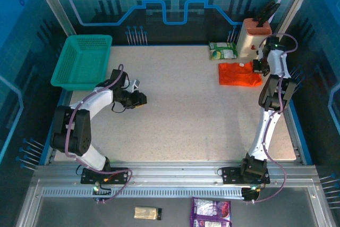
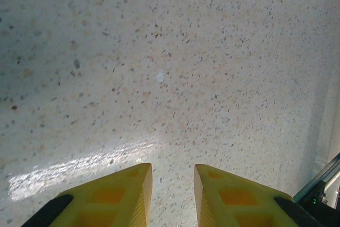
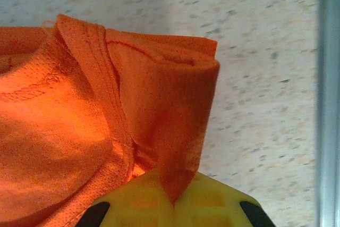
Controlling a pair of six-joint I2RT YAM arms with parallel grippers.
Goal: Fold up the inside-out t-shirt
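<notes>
My right gripper carries the pinched fold over the bare strip (image 3: 268, 104) toward the side rail next, since the bundle still lies short of that rail.
The inside-out t-shirt (image 1: 240, 74) lies as a small bright orange-red bundle at the table's far right. My right gripper (image 1: 258, 65) is at the bundle's right edge, shut on a fold of its cloth. In the right wrist view the orange cloth (image 3: 106, 110) bunches up with seams showing, and a pinched flap runs down between my shut yellow fingers (image 3: 175, 204). My left gripper (image 1: 139, 98) hovers over bare table left of centre, far from the shirt. Its yellow fingertips (image 2: 172, 176) stand a little apart with nothing between them.
A teal mesh basket (image 1: 82, 59) sits at the far left corner. A green packet (image 1: 223, 51) and a white and orange holder (image 1: 253, 38) stand behind the shirt. The table's right rail (image 3: 328, 99) runs close beside my right gripper.
</notes>
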